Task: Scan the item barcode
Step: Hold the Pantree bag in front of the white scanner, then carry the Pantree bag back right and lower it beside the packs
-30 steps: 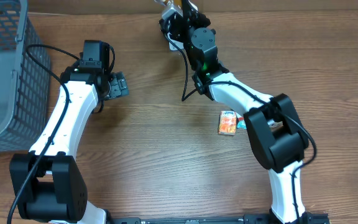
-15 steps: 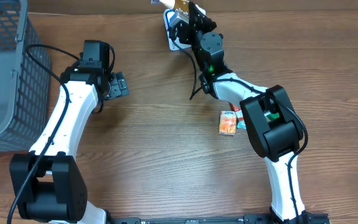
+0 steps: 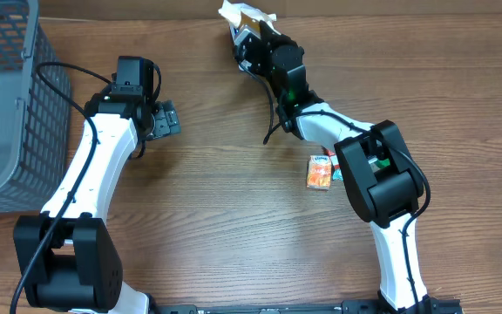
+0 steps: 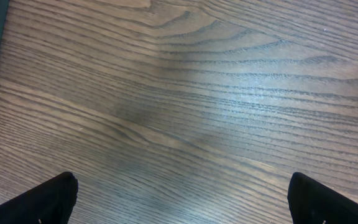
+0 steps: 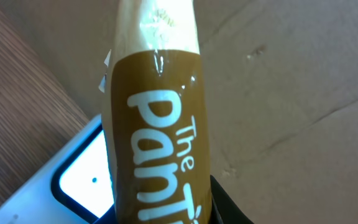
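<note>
My right gripper will move back and down next and let go of the large packet (image 3: 242, 15) on the wood (image 3: 273, 166), partly over the small orange packet, since that spot is below the gripper, toward my base.
The item is a packet with a brown label and white lettering (image 5: 157, 124). My right gripper (image 5: 160, 218) is shut on it and holds it up at the table's far edge. One dark finger (image 5: 225, 205) shows beside the packet. Just behind and below the packet lies the white scanner with its lit window (image 5: 79, 180). No barcode shows on the packet's visible face. In the overhead view the packet (image 3: 242, 15) sticks out past the right gripper (image 3: 255, 39). My left gripper (image 3: 166, 119) hangs open over bare wood, nothing between its fingertips (image 4: 48, 199).
A grey plastic basket (image 3: 3, 105) stands at the left edge. A small orange box (image 3: 320, 172) lies on the table beside the right arm. A cardboard wall (image 5: 291, 93) rises behind the scanner.
The right wrist has lowered the packet and shifted it slightly at the back edge, over the scanner. The left arm has not moved.
</note>
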